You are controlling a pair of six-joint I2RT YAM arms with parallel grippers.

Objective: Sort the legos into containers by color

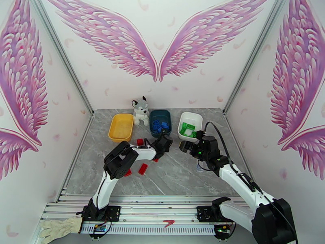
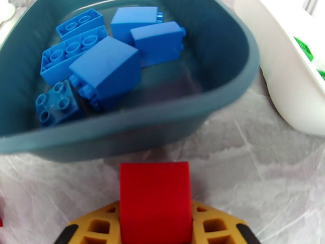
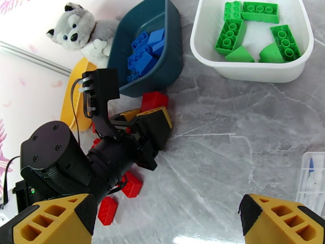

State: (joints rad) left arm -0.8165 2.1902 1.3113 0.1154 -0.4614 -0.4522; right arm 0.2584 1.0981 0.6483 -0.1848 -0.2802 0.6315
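The red lego goes up and over the empty yellow container with my left gripper next, for release there, as that place lies beyond the husky from the gripper.
My left gripper is shut on a red lego, held low over the table just in front of the dark teal container. That container holds several blue legos. The white container holds several green legos. The yellow container sits at the back left with nothing visible in it. More red legos lie on the table by the left arm. My right gripper is open with nothing between its fingers, hovering in front of the white container.
A grey-white husky plush stands between the yellow and teal containers. A small clear plastic box lies on the table to the right of my right gripper. A white glove rests on the rail at the near left.
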